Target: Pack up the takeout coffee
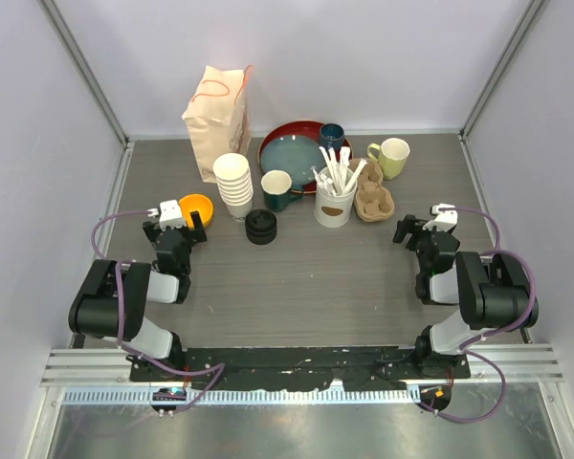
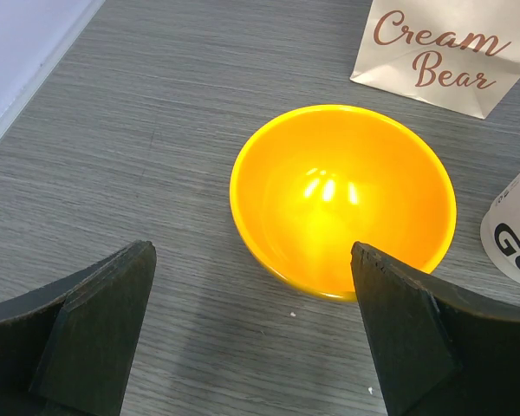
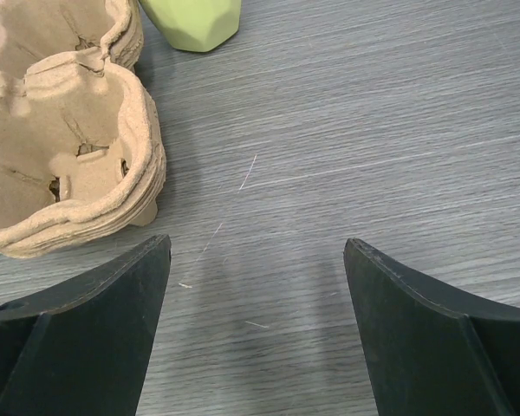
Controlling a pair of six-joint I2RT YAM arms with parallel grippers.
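The nested stack of cups stands tall, so my left gripper should next move up and outward, then toward the right in the top view onto the top cup's rim on the bowl side.
No lidded takeout coffee is in view. A stack of cream-white paper cups (image 1: 233,182) stands left of centre, with a stack of black lids (image 1: 261,227) just in front of it. One white cup's side (image 2: 516,234) shows at the left wrist view's right edge. Brown pulp cup carriers (image 1: 373,201) (image 3: 61,147) lie stacked right of centre. My left gripper (image 1: 175,228) (image 2: 251,251) is open and empty, just short of an orange bowl (image 2: 342,195). Open and empty too, my right gripper (image 1: 426,229) (image 3: 256,241) hovers over bare table right of the carriers.
A "Cream Bear" paper bag (image 1: 215,110) (image 2: 438,48) stands at the back left. Also at the back are a red plate holding a teal plate (image 1: 295,153), a dark teal mug (image 1: 333,134), a second teal mug (image 1: 277,189), a white pot of stirrers (image 1: 335,196) and a yellow-green mug (image 1: 394,156) (image 3: 195,17).
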